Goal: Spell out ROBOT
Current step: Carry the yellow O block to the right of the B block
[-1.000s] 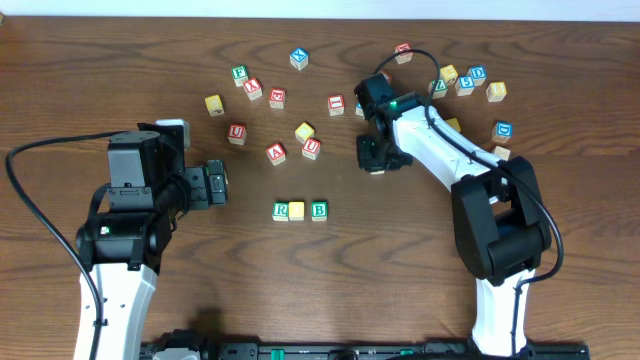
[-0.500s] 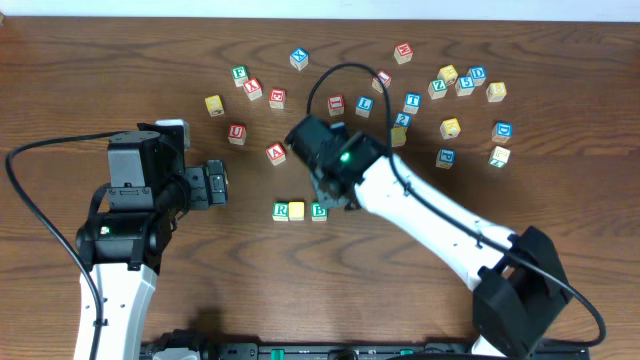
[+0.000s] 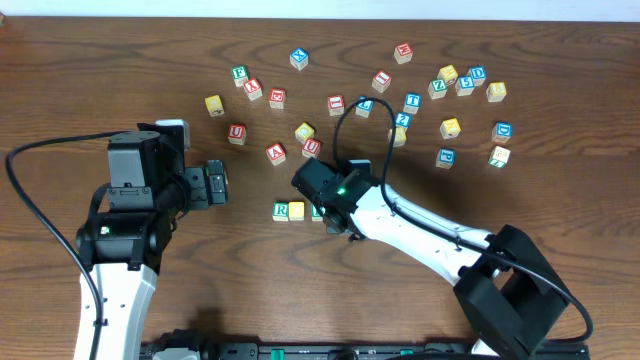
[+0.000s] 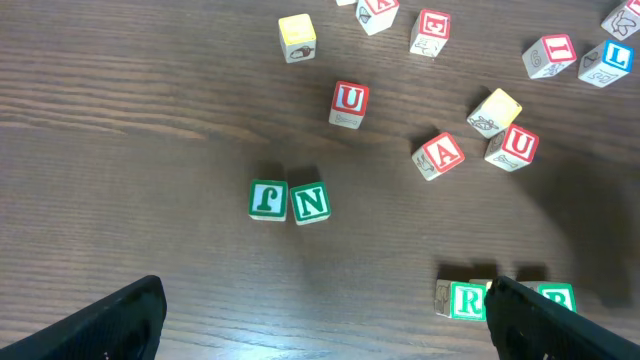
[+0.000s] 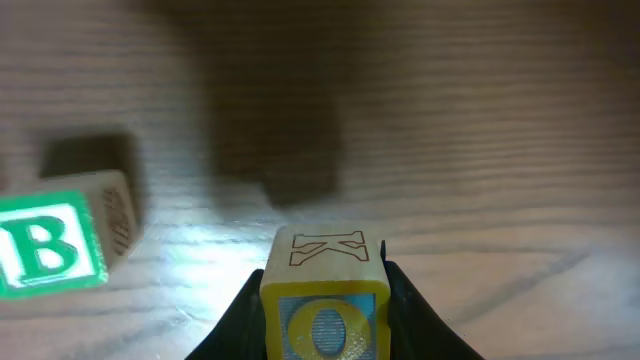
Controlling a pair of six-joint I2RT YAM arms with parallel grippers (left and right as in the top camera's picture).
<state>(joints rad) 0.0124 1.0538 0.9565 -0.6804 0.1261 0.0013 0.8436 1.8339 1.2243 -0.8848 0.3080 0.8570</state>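
Observation:
The robot's right gripper will go down and to its left in the wrist view next, to the wood (image 5: 185,255) beside the B cube, and let go of O there after B.
A row lies on the table: green R cube (image 3: 281,210), a yellow cube (image 3: 296,210), and green B cube (image 3: 317,212) half under my right gripper (image 3: 335,213). In the right wrist view that gripper (image 5: 325,322) is shut on a yellow O cube (image 5: 325,310), held just above the wood to the right of the B cube (image 5: 50,245). A blue T cube (image 3: 412,102) sits at the back. My left gripper (image 3: 215,186) is open and empty, left of the row. In its wrist view the R cube (image 4: 467,300) is beside the right finger.
Green J (image 4: 268,198) and N (image 4: 311,202) cubes lie together ahead of the left gripper. Red-lettered cubes A (image 3: 276,152), U (image 3: 311,147) and another U (image 3: 236,132) lie behind the row. Several more cubes are scattered at the back right (image 3: 450,127).
My right arm has swung from the back right cluster down to the row with the yellow O cube, ending just right of the B cube. The left arm has not moved.

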